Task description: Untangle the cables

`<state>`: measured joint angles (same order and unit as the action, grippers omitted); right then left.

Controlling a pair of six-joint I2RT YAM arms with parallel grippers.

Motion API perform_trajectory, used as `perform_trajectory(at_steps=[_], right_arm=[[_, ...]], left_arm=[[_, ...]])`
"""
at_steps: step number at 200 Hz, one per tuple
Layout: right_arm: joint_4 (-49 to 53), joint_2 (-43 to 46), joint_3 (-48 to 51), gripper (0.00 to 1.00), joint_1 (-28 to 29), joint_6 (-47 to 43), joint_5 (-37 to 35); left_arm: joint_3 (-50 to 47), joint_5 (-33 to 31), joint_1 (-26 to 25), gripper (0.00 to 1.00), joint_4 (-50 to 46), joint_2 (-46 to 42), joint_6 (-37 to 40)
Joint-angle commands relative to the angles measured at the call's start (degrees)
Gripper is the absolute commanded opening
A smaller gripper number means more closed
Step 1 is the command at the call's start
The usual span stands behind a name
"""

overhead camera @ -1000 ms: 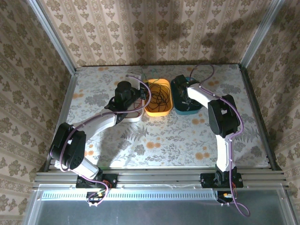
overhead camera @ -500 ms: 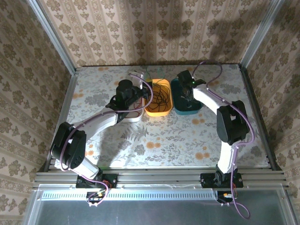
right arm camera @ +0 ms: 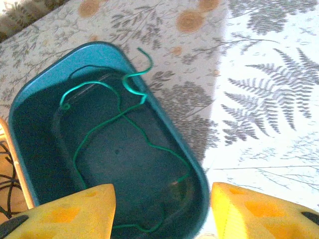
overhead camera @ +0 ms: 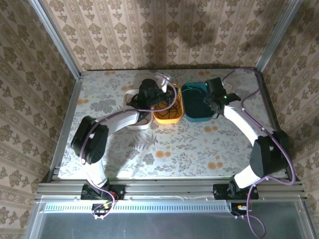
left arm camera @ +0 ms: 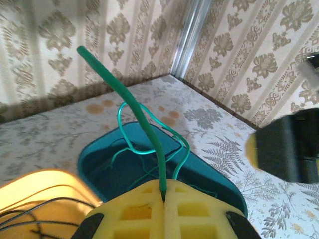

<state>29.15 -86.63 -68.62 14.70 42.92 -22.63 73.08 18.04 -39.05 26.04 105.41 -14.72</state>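
The teal bin is just ahead of my left gripper's fingers. I need to move my left gripper toward the bin next and release the green cable where more green cable loops lie.
My left gripper is shut on a green cable that rises stiffly from between its yellow pads. It hangs over the orange bin, close to the teal bin. More green cable lies looped inside the teal bin. Black cables are piled in the orange bin. My right gripper stands open above the teal bin's near right corner, with nothing between its fingers. From above, the left gripper and the right gripper flank the teal bin.
A white bin sits left of the orange one, under my left forearm. The three bins stand in a row at the back of the floral table. Patterned walls and metal posts close in the sides.
My left arm has swung right from the white bin to over the orange bin. My right gripper has opened and pulled back to the right, out of the teal bin.
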Motion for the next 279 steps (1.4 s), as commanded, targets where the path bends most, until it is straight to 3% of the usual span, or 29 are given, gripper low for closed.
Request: perform_trajectory(at_steps=[1,25,46,51,59,75,99,156,194,224,279], right_arm=[[-0.17,4.73,3.84,0.54,-1.39,2.08,-0.03],[0.70,8.12,6.59,0.54,-2.72,1.35,0.62],[0.55,9.36,7.81,0.54,-3.40,-0.05,2.28],[0.43,9.45,7.96,0.54,-3.54,-0.34,2.92],[0.47,9.46,7.97,0.54,-3.55,-0.76,3.95],[0.42,9.37,7.70,0.54,-3.59,-1.84,5.89],[0.38,8.90,7.71,0.53,-3.55,-2.31,7.70],[0.40,2.59,3.56,0.53,-3.58,-1.30,11.53],[4.22,-4.97,-4.65,0.50,-3.50,0.37,10.80],[6.69,-12.14,-12.70,0.45,-2.79,1.06,6.95],[13.44,-27.26,-29.08,0.40,-2.75,-2.78,3.53]], left_arm=[[6.18,-1.43,-1.31,0.00,-3.60,5.47,-3.35],[12.50,-4.56,-2.04,0.00,-7.42,11.22,-5.16],[15.74,-2.42,-2.52,0.01,-6.87,15.18,-3.42],[16.44,-0.77,-2.50,0.12,-6.48,16.14,-3.39],[18.06,3.03,-2.40,0.38,-6.69,17.66,-4.03],[19.92,6.80,-1.54,0.76,-8.47,19.48,-8.40],[15.67,6.96,-0.47,0.99,-4.42,16.98,-10.75],[8.25,1.16,1.48,1.00,-6.26,8.62,-7.24],[-2.70,-10.87,1.98,1.00,-6.40,-1.34,-3.93],[-10.08,-21.01,3.37,1.00,-8.58,-8.17,-5.80],[-16.02,-30.18,7.29,1.00,-14.75,-12.79,-10.99]])
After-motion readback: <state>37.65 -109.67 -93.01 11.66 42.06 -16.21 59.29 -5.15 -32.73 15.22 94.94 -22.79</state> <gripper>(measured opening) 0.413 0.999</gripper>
